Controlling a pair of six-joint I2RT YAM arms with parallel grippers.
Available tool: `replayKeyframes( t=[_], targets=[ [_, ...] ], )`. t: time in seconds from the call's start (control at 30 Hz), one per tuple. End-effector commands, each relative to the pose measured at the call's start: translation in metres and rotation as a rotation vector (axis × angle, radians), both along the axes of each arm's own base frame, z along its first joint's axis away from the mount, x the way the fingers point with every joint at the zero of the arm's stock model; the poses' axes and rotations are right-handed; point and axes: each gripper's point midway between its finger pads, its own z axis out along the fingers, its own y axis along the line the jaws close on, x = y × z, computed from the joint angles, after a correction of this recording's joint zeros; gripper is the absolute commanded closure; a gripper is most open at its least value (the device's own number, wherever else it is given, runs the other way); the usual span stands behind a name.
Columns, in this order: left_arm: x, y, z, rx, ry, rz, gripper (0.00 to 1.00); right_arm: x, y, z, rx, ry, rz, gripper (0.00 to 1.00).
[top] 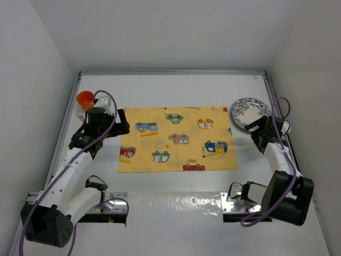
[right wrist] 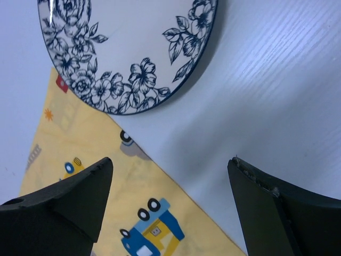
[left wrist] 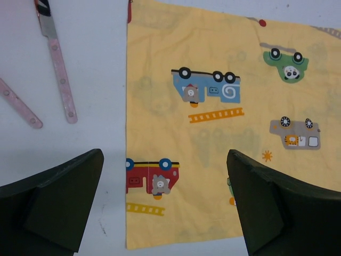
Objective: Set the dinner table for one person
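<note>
The plate's near rim [top: 245, 128] [right wrist: 164, 96] stands clear of the tabletop. I will lower and tilt my right gripper toward it until the open fingers are on both sides of that rim.
The white dinner table [top: 176, 88] carries a yellow car-print placemat [top: 178, 138] laid flat at its middle. A blue-and-white floral plate [top: 248, 112] lies on the table just off the mat's far right corner. An orange cup [top: 85, 98] stands at the far left. My left gripper [top: 121, 122] is open and empty over the mat's left edge [left wrist: 160, 106]. Two pink-handled utensils, a knife [left wrist: 57, 69] and another handle [left wrist: 20, 105], lie on the table left of the mat. My right gripper [top: 257, 132] is open and empty, just near of the plate [right wrist: 122, 48].
Thin metal rails [top: 170, 72] edge the table, with white walls close on three sides. In the right wrist view my gripper [right wrist: 170, 160] spans the mat's right edge [right wrist: 106, 213] and bare table [right wrist: 266, 80]. In the left wrist view my gripper [left wrist: 165, 154] straddles the mat's near left corner.
</note>
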Motion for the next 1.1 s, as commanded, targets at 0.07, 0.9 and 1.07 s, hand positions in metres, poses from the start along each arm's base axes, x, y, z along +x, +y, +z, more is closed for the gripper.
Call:
replayKeyframes(
  t=[0.07,0.9,1.07],
  targets=[
    [0.009,0.004,0.022,0.016,-0.106,-0.001,0.00,0.024,-0.019,0.005,0.104,-0.210,-0.142,0.13],
    [0.017,0.002,0.008,0.016,-0.064,-0.005,0.00,0.050,-0.041,-0.076,0.299,-0.223,-0.298,0.36],
    [0.017,0.003,0.006,0.022,-0.059,-0.003,0.00,0.064,-0.040,-0.083,0.368,-0.256,-0.284,0.50]
  ],
)
